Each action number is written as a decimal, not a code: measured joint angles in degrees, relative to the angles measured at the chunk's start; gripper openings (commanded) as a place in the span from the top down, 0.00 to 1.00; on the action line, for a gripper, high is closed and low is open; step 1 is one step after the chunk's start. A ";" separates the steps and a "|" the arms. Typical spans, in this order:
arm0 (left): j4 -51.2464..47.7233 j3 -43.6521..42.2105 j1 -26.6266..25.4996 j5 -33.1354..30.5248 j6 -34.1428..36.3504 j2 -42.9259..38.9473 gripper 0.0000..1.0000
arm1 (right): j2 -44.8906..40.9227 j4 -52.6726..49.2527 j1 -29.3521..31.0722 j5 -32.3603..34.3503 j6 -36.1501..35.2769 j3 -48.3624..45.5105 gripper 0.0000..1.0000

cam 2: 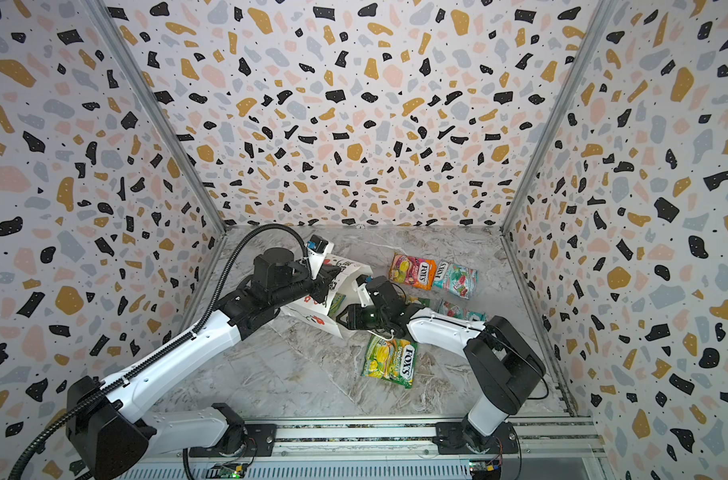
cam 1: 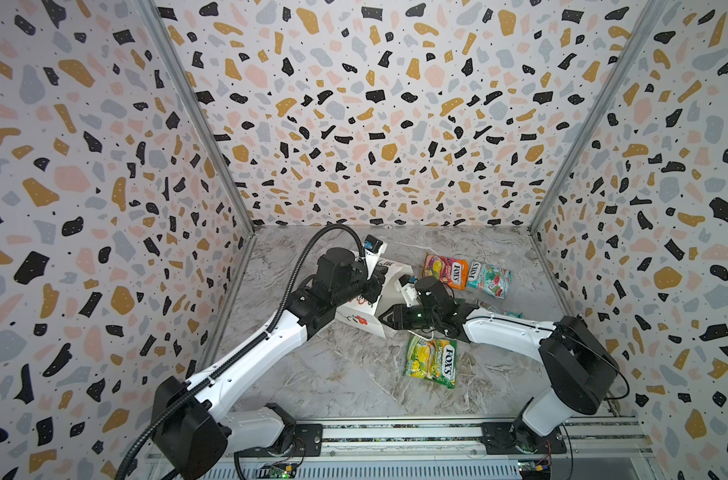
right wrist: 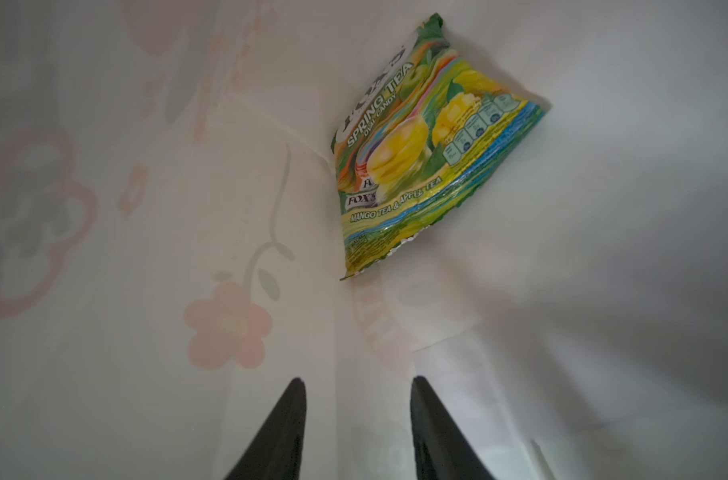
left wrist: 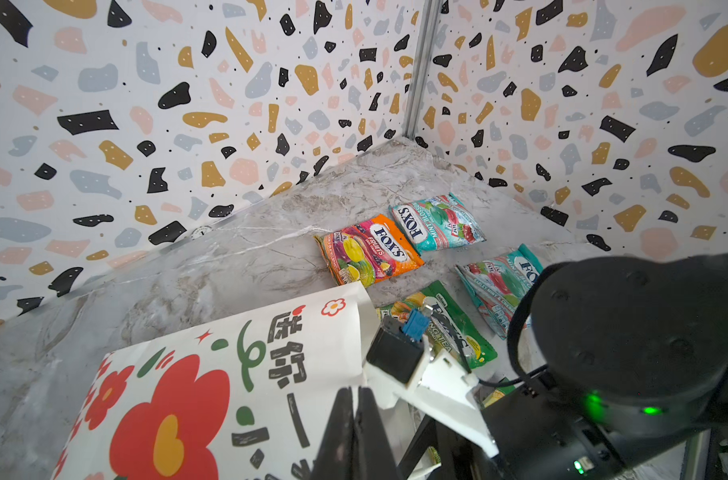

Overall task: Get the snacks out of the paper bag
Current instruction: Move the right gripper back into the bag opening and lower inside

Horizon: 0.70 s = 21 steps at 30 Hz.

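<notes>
My right gripper is open. Next, it will push deeper into the bag and close on the green-yellow snack's bottom edge (cam 2: 337,305) (right wrist: 418,224), because that edge is the nearest and faces my fingers.
The white paper bag (cam 1: 360,318) with a red flower lies tipped on the marble floor, its mouth facing right. My left gripper (left wrist: 359,390) is shut on the bag's upper rim (left wrist: 354,332). Reaching into the mouth, my right gripper (right wrist: 356,380) stands open with nothing between its fingers. One green-yellow snack (right wrist: 428,158) lies deeper inside the bag, apart from the fingertips. Outside lie an orange-pink packet (cam 1: 445,270), a teal one (cam 1: 489,279), a second teal one (left wrist: 499,291) partly behind the right arm, a green one (left wrist: 457,328), and a green-yellow one (cam 1: 430,361).
Terrazzo-patterned walls close in the floor on three sides. The arms' base rail (cam 1: 395,432) runs along the front edge. The right arm's wrist (left wrist: 624,353) sits close beside the left gripper at the bag's mouth.
</notes>
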 measured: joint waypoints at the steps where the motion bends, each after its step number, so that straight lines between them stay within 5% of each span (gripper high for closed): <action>1: 0.04 0.00 0.00 0.00 -0.26 -0.31 1.00 | 0.85 0.11 0.35 0.26 0.17 0.39 0.56; 21: 0.26 0.00 0.00 1.18 -2.89 -1.60 1.00 | 12.94 -1.97 1.64 9.20 7.13 12.20 0.50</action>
